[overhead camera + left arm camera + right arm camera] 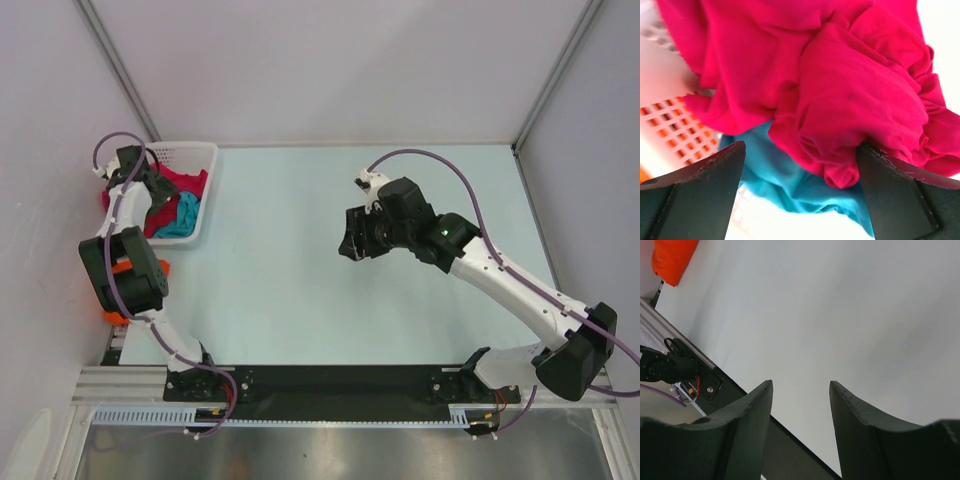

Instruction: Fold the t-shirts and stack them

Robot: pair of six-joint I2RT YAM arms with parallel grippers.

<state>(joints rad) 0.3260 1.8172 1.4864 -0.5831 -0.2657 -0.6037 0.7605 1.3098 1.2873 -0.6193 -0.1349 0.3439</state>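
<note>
My left gripper shifts toward the right in the wrist view next and closes on the red cloth bulge's tip, since it sits nearer the gripper's finger on that side.
Crumpled crimson-red t-shirts lie over a teal t-shirt inside the white lattice basket. My left gripper is open wide, its fingers on either side of a bulge of red cloth; the right finger touches it. From above, the left gripper is down in the basket on the red t-shirts, beside the teal one. An orange t-shirt shows at the table's left edge, mostly behind my left arm. My right gripper hovers open and empty over mid-table.
The pale table spreads between the arms. Its black front rail with cabling shows below the right gripper. A corner of orange cloth shows in the right wrist view. Walls enclose the left, far and right sides.
</note>
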